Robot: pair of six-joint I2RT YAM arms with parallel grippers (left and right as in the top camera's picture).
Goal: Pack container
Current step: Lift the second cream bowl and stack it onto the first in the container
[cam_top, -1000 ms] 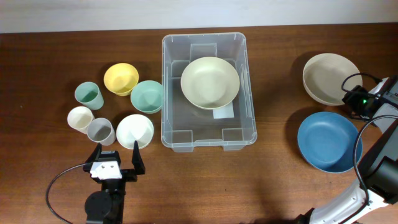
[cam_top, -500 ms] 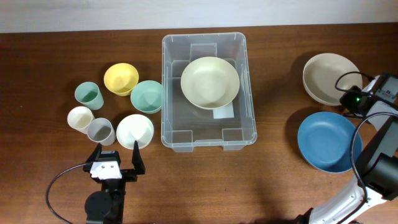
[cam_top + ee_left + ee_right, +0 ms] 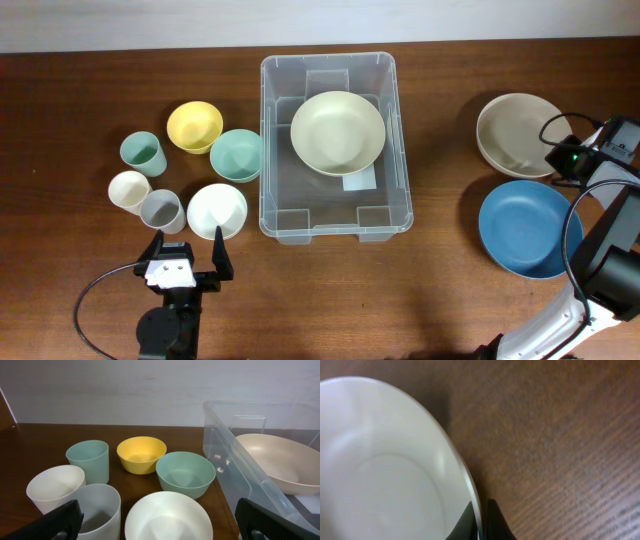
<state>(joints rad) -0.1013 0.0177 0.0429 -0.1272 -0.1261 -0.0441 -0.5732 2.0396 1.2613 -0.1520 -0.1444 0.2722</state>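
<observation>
My right gripper will lift the beige bowl [image 3: 515,135] to the left in the overhead view next and lower it into the cream bowl [image 3: 337,132]. It will then release it there, because both look alike.
The container [image 3: 268,150] is a clear plastic bin standing mid-table, with a cream bowl [image 3: 337,132] lying in its far half. In the left wrist view the container's wall [image 3: 235,455] fills the right side. To the right of it a beige bowl [image 3: 515,135] rests on the wood, and my right gripper [image 3: 560,160] is shut on its right rim. The right wrist view shows that rim [image 3: 465,475] pinched between the two fingers of the right gripper [image 3: 481,520]. My left gripper [image 3: 187,243] stands open near the front left, just short of a white bowl [image 3: 167,517].
A blue bowl [image 3: 528,228] lies in front of the beige one. Left of the container stand a yellow bowl [image 3: 194,126], a green bowl [image 3: 236,154], a teal cup [image 3: 142,152], a white cup [image 3: 129,190] and a grey cup [image 3: 161,211].
My right gripper has closed on the beige bowl's rim, and the bowl has shifted a little to the left and nearer. The left arm has not moved.
</observation>
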